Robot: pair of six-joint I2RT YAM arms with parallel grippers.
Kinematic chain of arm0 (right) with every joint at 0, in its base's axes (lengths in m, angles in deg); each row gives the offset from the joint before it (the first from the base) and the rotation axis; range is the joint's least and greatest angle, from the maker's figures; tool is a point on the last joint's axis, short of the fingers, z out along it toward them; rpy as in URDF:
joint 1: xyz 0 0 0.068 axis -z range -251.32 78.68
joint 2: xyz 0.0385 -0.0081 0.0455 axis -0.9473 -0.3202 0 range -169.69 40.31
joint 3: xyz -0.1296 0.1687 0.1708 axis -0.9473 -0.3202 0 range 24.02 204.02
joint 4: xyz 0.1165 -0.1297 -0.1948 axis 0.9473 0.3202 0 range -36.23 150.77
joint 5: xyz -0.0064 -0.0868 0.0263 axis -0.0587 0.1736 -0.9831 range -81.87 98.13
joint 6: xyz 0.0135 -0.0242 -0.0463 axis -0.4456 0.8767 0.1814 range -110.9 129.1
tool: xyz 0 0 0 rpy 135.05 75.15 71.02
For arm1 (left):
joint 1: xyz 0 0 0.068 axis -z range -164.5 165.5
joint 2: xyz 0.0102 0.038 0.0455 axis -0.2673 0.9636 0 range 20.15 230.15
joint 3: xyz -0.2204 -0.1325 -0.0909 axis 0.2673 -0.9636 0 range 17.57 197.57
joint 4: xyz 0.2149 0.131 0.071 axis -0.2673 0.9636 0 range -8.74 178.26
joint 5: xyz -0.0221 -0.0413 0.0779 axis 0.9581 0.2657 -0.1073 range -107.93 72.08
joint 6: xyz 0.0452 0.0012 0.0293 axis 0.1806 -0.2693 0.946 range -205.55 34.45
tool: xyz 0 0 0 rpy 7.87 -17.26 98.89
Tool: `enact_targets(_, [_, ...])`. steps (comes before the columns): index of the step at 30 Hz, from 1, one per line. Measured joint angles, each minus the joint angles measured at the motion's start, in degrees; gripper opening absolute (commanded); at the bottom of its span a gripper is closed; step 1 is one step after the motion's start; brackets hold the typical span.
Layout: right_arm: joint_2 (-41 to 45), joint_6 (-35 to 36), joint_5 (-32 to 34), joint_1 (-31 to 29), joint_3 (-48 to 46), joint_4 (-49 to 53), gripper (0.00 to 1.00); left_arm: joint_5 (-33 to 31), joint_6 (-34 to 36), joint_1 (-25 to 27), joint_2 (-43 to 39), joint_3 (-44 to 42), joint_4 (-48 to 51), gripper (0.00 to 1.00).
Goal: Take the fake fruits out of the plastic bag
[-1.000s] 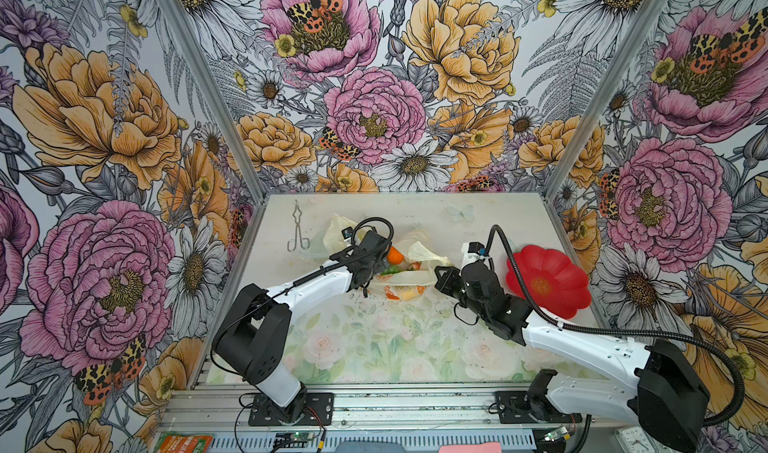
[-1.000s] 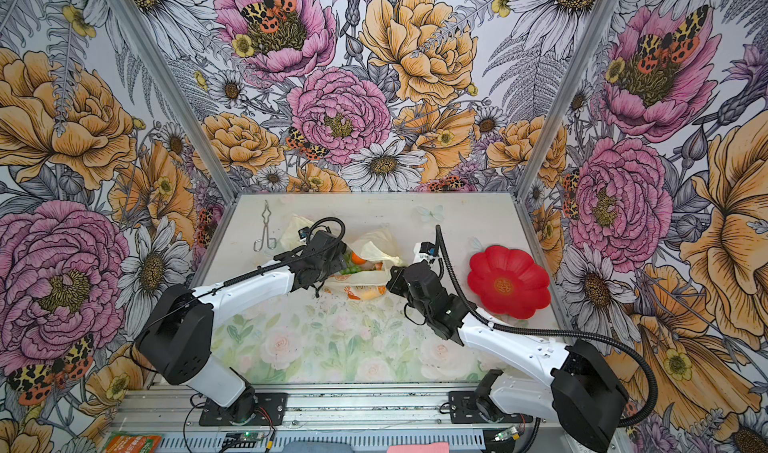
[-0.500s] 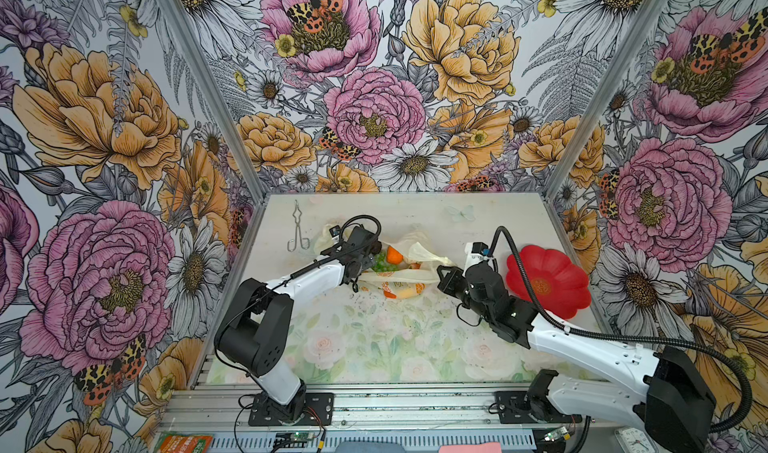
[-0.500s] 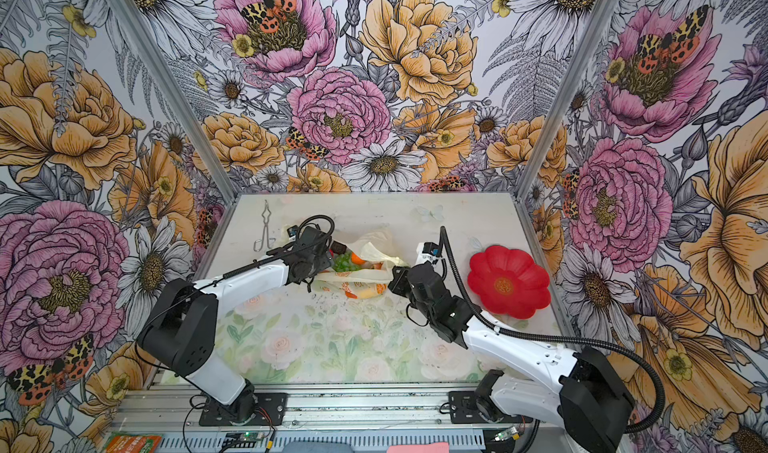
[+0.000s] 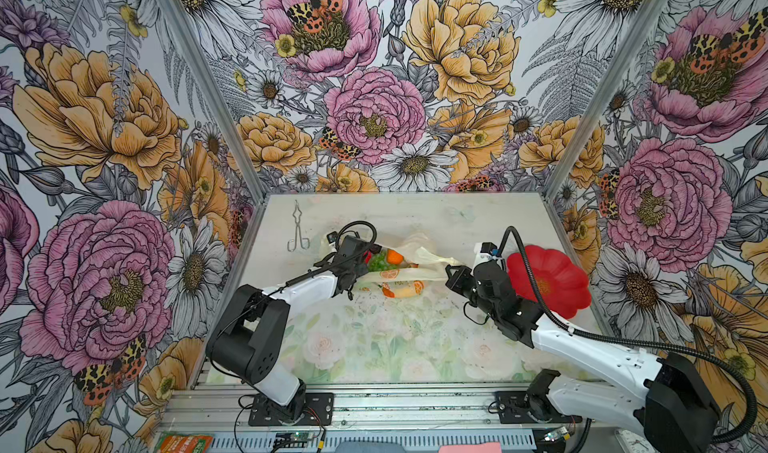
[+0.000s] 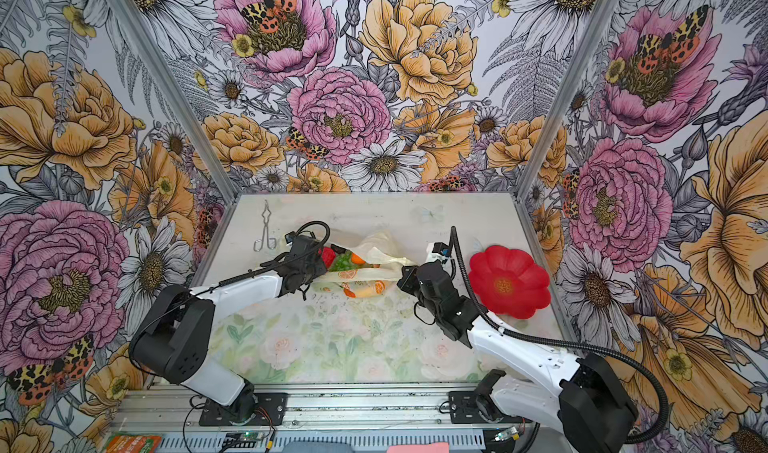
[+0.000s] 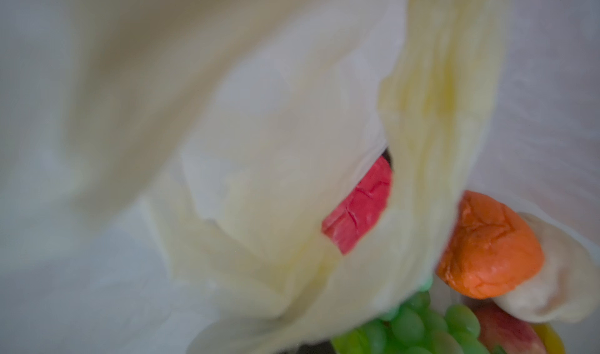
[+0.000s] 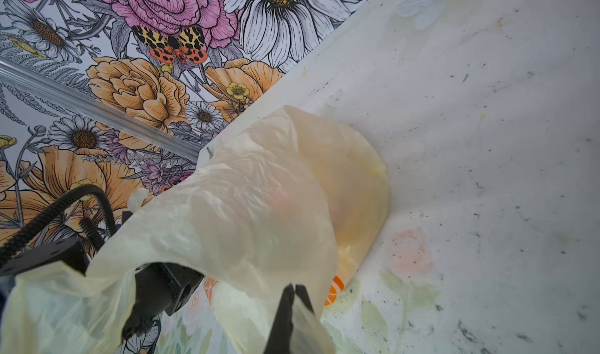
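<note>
The bag's handle is between my right gripper's fingers. My right gripper will next pull the handle toward the red plate to make the bag's narrow opening wider, then let go of it.
The plastic bag [image 5: 419, 251] [image 6: 380, 243] lies mid-table, stretched between both grippers. My left gripper [image 5: 365, 264] [image 6: 320, 264] is at its left mouth, shut on the film. In the left wrist view bag film [image 7: 259, 109] hides the jaws. Fake fruits show in the mouth: green grapes [image 5: 377, 262] [image 7: 406, 329], an orange [image 5: 394, 257] [image 7: 487, 255], a red piece [image 6: 328, 255] [image 7: 360, 209] and a cream piece [image 7: 558, 287]. A yellow fruit [image 5: 405, 291] shows through the bag. My right gripper [image 5: 451, 272] [image 8: 295, 290] is shut on the bag's right handle [image 8: 259, 206].
A red flower-shaped plate [image 5: 548, 278] [image 6: 509, 280] sits right of the right gripper, near the right wall. Metal tongs [image 5: 298, 233] [image 6: 266, 230] lie at the back left. Flowered walls close in the table on three sides.
My left gripper has shifted slightly left at the bag's mouth and gone from open to shut. The right gripper has kept its hold and moved slightly right.
</note>
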Motion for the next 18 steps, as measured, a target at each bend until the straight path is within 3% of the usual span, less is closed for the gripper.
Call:
enact_targets(9, [-5.01, 0.35, -9.07, 13.64, 1.31, 0.98, 0.00, 3.43, 7.45, 4.50, -20.33, -12.90, -8.59, 0.00])
enact_targets(15, [-4.66, 8.55, -8.85, 11.10, 7.56, 8.66, 0.46, 5.25, 10.54, 4.17, -26.05, -16.55, -8.76, 0.00])
enact_targets(18, [-1.05, 14.75, -5.57, 6.34, 11.06, 13.55, 0.57, 5.68, 11.80, 3.98, -26.40, -16.55, -8.13, 0.00])
